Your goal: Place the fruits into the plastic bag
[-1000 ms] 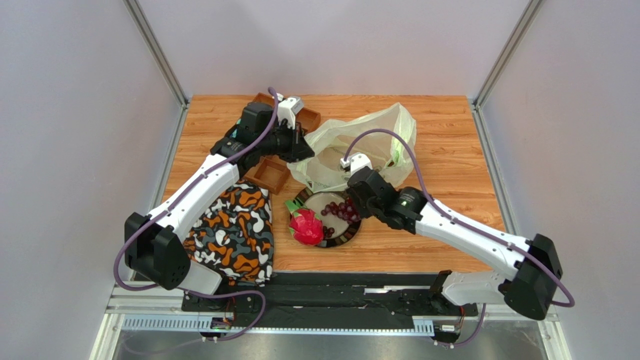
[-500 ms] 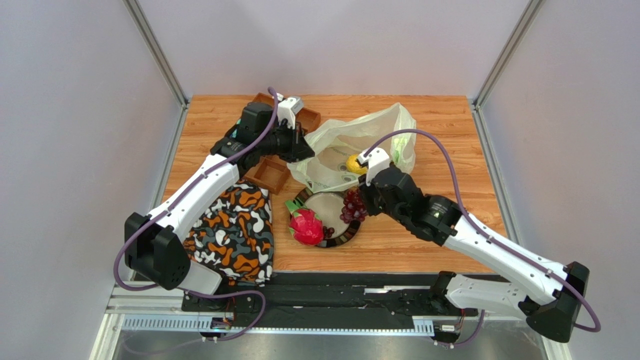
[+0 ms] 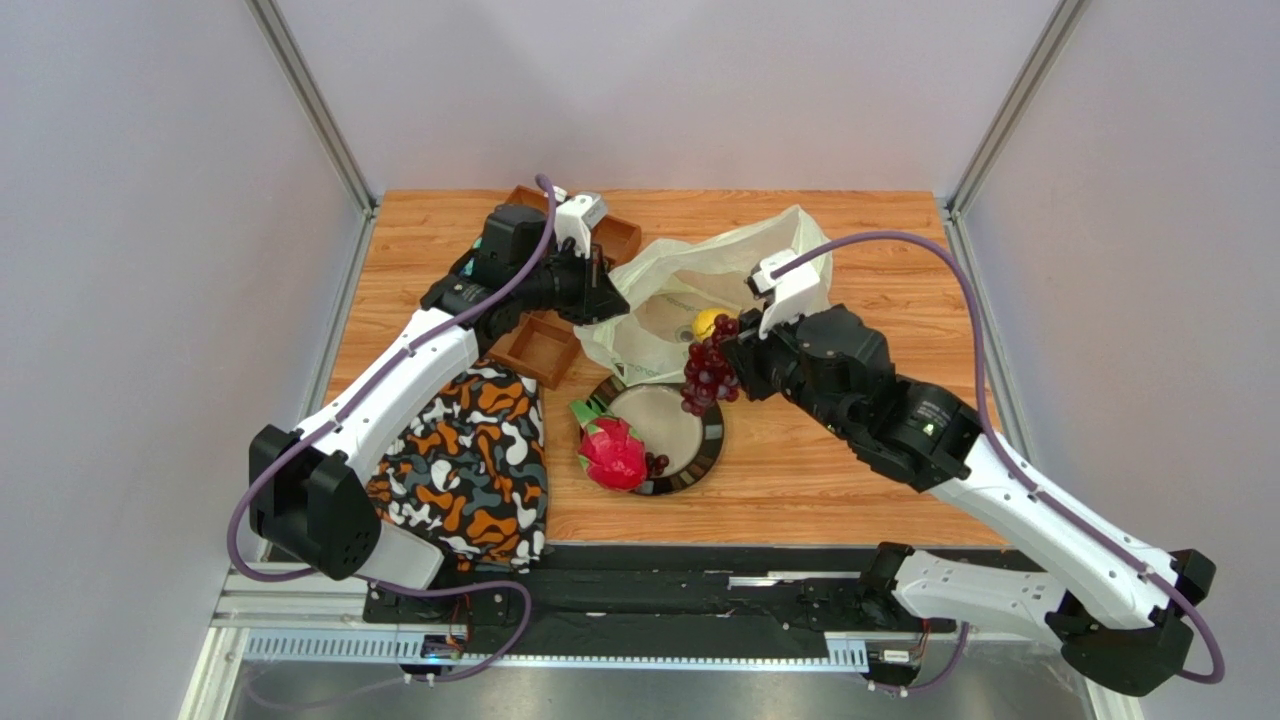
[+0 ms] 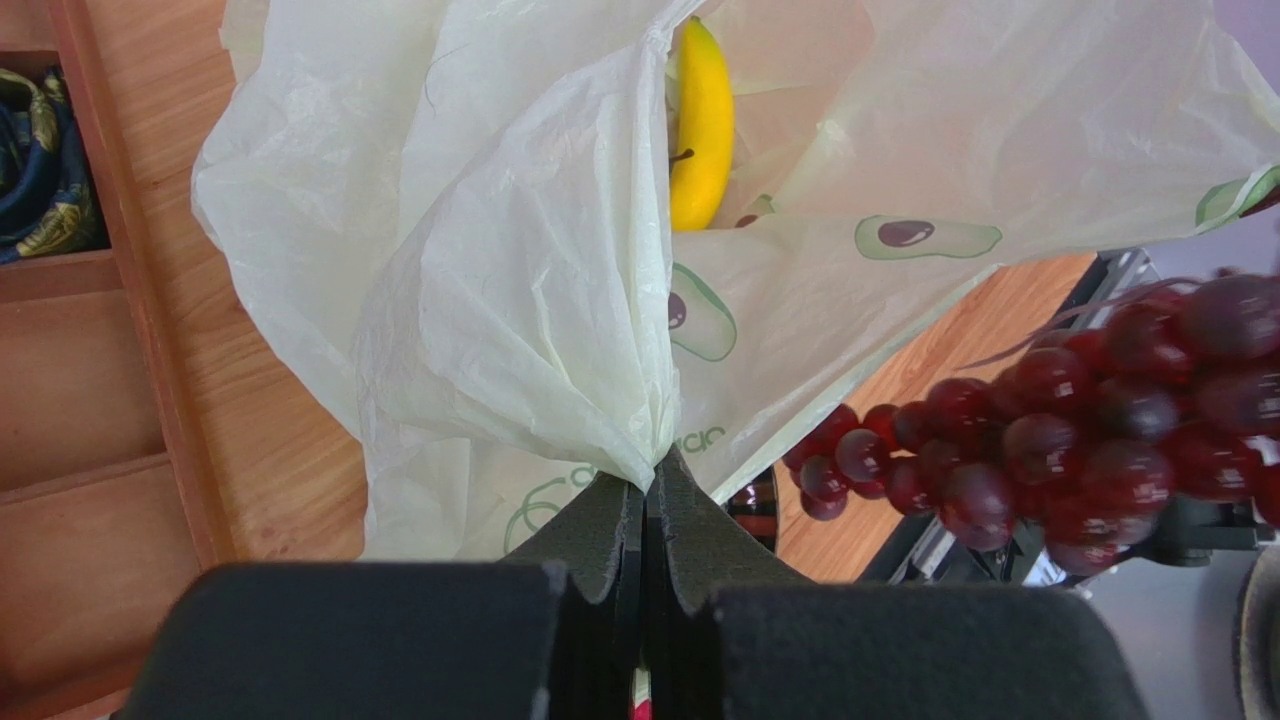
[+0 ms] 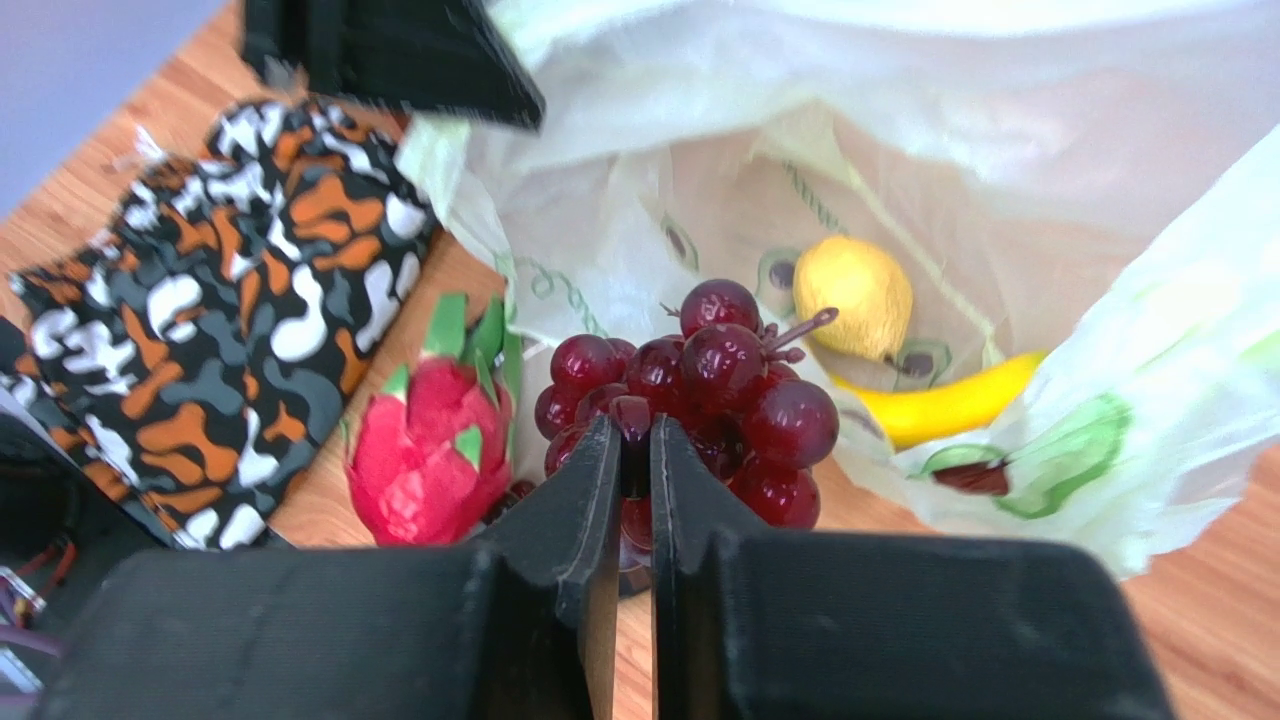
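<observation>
The right gripper moves the grapes outward over the bag's near rim and down to release them next, since the bag's inside lies outward and below.
The plastic bag (image 3: 706, 285) lies open at the table's middle back. My left gripper (image 4: 649, 473) is shut on its left rim (image 4: 571, 345) and holds the mouth up. Inside lie the banana (image 4: 700, 128) and the small round yellow fruit (image 5: 852, 294). My right gripper (image 5: 634, 435) is shut on the dark purple grape bunch (image 5: 721, 383) and holds it in the air at the bag's mouth (image 3: 706, 368), above the plate's far edge. The pink-red dragon fruit (image 3: 612, 453) lies on the round plate (image 3: 694, 450).
An orange-black-white patterned cloth (image 3: 466, 465) lies at the front left. A brown wooden tray (image 3: 538, 348) with compartments sits behind it; one compartment holds a dark rolled cloth (image 4: 38, 165). A few loose grapes (image 3: 655, 465) stay on the plate.
My right gripper has lifted the grape bunch straight up off the plate. The left gripper has kept its hold on the bag.
</observation>
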Robot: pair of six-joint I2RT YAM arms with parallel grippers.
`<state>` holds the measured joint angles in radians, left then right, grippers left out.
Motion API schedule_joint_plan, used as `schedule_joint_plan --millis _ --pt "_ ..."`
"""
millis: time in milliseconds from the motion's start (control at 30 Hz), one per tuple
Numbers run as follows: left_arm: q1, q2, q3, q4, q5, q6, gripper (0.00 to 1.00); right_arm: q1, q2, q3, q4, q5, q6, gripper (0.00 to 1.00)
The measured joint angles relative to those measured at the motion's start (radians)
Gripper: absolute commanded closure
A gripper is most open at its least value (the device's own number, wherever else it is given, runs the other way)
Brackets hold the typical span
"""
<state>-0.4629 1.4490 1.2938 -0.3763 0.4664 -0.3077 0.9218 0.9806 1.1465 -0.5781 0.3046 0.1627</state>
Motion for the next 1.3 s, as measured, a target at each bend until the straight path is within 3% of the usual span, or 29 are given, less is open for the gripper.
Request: schedule_joint_plan --millis 233,467,1000,1300 --pt "0.0 0.0 -0.002 0.001 0.004 0.0 1.0 -0.012 0.019 0.132 0.04 0.0 -0.05 1.0" --pt "0.0 -0.003 -0.006 0.002 0.004 0.0 1.0 -0.059 0.151 0.233 0.097 -0.001 -0.086 1.0" --pt "0.0 -0.019 -0.006 0.003 0.003 0.0 1.0 -0.123 0.341 0.24 0.134 0.037 -0.132 1.0" --pt "0.0 -0.029 -0.006 0.003 0.003 0.0 1.0 -0.14 0.407 0.155 0.119 0.077 -0.133 1.0"
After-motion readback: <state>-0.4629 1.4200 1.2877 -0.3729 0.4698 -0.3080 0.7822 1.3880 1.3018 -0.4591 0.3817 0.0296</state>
